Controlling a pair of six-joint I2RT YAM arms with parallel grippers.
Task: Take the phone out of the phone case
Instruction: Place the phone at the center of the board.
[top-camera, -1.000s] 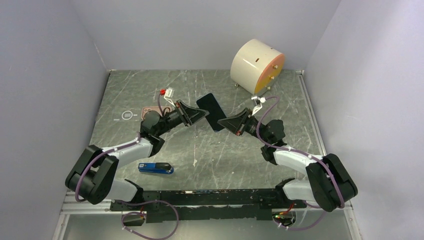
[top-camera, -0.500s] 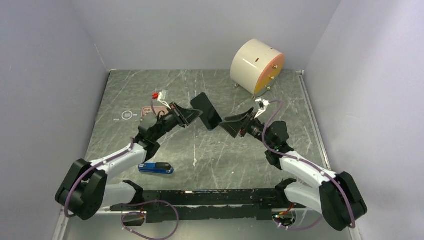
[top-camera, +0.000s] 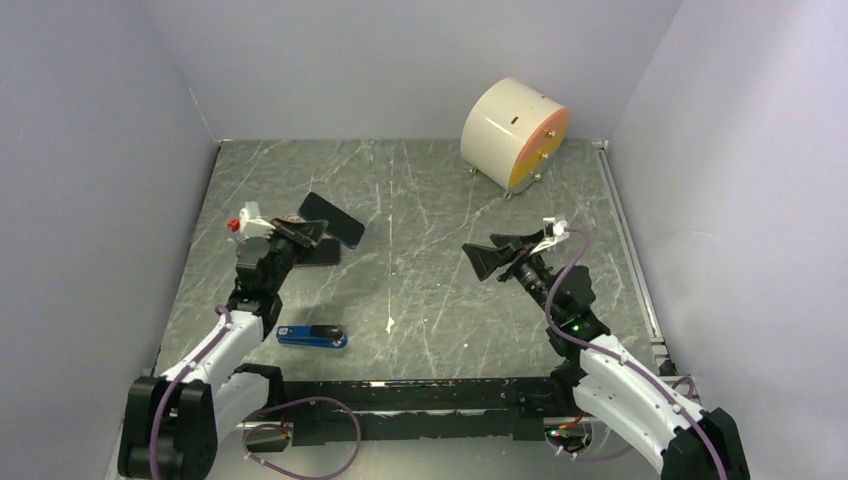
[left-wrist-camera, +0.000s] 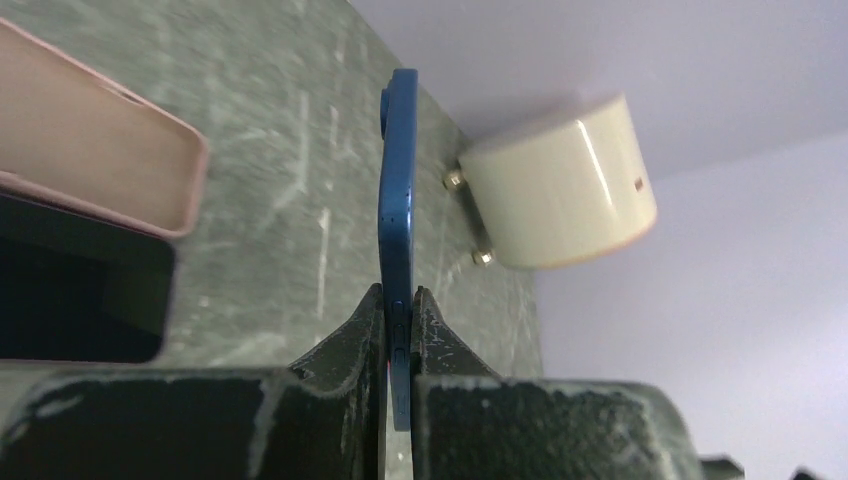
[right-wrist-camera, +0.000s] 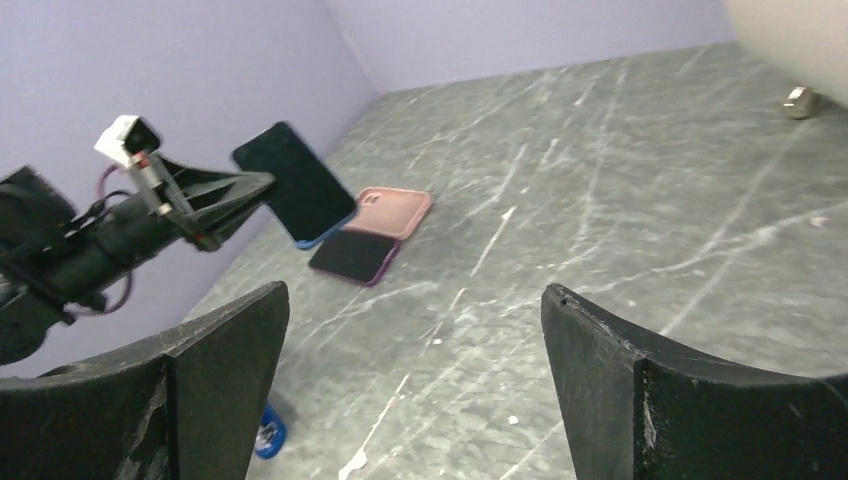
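Note:
I will move my left gripper down and to the left in the top view next, beside the purple-rimmed phone's end, because the blue phone hangs free of any case.
My left gripper (left-wrist-camera: 398, 300) is shut on the lower end of a blue phone (left-wrist-camera: 398, 190), seen edge-on in the left wrist view. From above, the phone (top-camera: 333, 221) hangs just over the left part of the table with the left gripper (top-camera: 308, 233) on it. Under it lies an empty pink phone case (right-wrist-camera: 395, 210), (left-wrist-camera: 90, 150), inside facing up. A dark, purple-rimmed phone (right-wrist-camera: 355, 255) lies flat beside the case. My right gripper (right-wrist-camera: 414, 292), (top-camera: 492, 258) stands wide open to the right of centre, holding nothing.
A cream drum (top-camera: 515, 120) lies on its side at the back right. A small blue-and-black object (top-camera: 311, 336) rests near the front left, close to the left arm. Purple-grey walls close in the left, back and right of the marbled table (top-camera: 420, 200).
The right gripper has opened, let go of the phone and drawn back to the right. The left gripper has carried the phone from the table's middle to the left, over the pink case.

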